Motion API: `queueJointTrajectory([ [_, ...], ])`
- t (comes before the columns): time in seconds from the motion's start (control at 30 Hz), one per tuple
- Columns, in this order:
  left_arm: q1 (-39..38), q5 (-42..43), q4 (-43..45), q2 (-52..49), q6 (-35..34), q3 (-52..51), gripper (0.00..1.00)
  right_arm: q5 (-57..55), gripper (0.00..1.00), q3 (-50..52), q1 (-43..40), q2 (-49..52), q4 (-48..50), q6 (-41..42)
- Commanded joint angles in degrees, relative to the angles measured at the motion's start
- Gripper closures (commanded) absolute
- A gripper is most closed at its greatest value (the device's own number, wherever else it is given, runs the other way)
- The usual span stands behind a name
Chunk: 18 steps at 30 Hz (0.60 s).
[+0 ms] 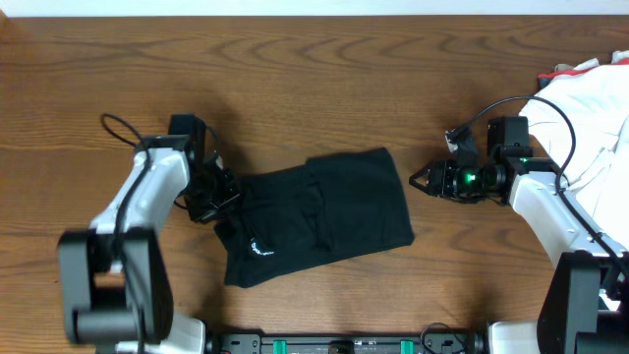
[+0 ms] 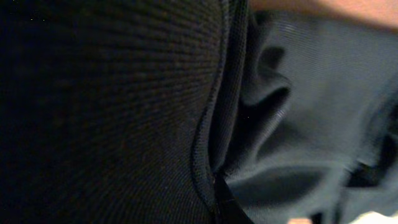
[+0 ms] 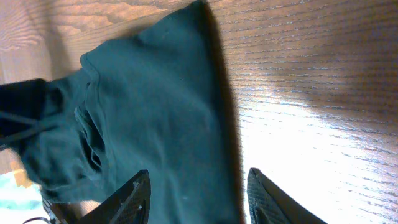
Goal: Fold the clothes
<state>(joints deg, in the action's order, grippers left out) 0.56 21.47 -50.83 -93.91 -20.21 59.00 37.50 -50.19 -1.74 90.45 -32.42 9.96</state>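
Note:
The shirt's logo end lies unfolded, so next I should move my left gripper up and to the right in the overhead view and release the fold over the shirt's smooth panel (image 1: 372, 195).
The black shirt (image 1: 324, 211) lies partly folded in the middle of the table, its small white logo (image 1: 260, 249) near the front left corner. My left gripper (image 1: 221, 200) sits at the shirt's left edge, shut on a bunch of the fabric. In the left wrist view, dark knit cloth (image 2: 112, 112) fills the frame and hides the fingers. My right gripper (image 1: 421, 181) hovers just off the shirt's right edge, open. In the right wrist view its fingertips (image 3: 198, 173) straddle the shirt's edge (image 3: 155, 112) with nothing gripped.
A heap of white cloth (image 1: 590, 108) lies at the back right corner, beside my right arm. Bare wooden table (image 1: 314, 79) stretches behind the shirt and to both sides.

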Motion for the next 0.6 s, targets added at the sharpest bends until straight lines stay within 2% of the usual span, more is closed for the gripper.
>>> queueJointTrajectory([
  [0.0,-1.70,-1.62,-0.81,5.97,-3.82,1.95,0.94,0.24,0.52,-0.24,-0.13,-0.90,-0.22,-1.05],
  [0.13,-6.49,-1.64,-0.15,10.38,-8.15,2.01,0.94,0.24,0.52,-0.24,-0.13,-0.90,-0.22,-1.05],
  [0.37,-18.29,-1.90,5.20,10.69,-17.75,2.01,0.94,0.22,0.53,-0.24,-0.13,-0.90,-0.61,-1.05],
  [0.57,-27.04,-6.88,11.10,10.64,-24.81,2.01,0.94,-5.57,0.56,-0.24,-0.39,-0.90,-1.60,0.81],
])
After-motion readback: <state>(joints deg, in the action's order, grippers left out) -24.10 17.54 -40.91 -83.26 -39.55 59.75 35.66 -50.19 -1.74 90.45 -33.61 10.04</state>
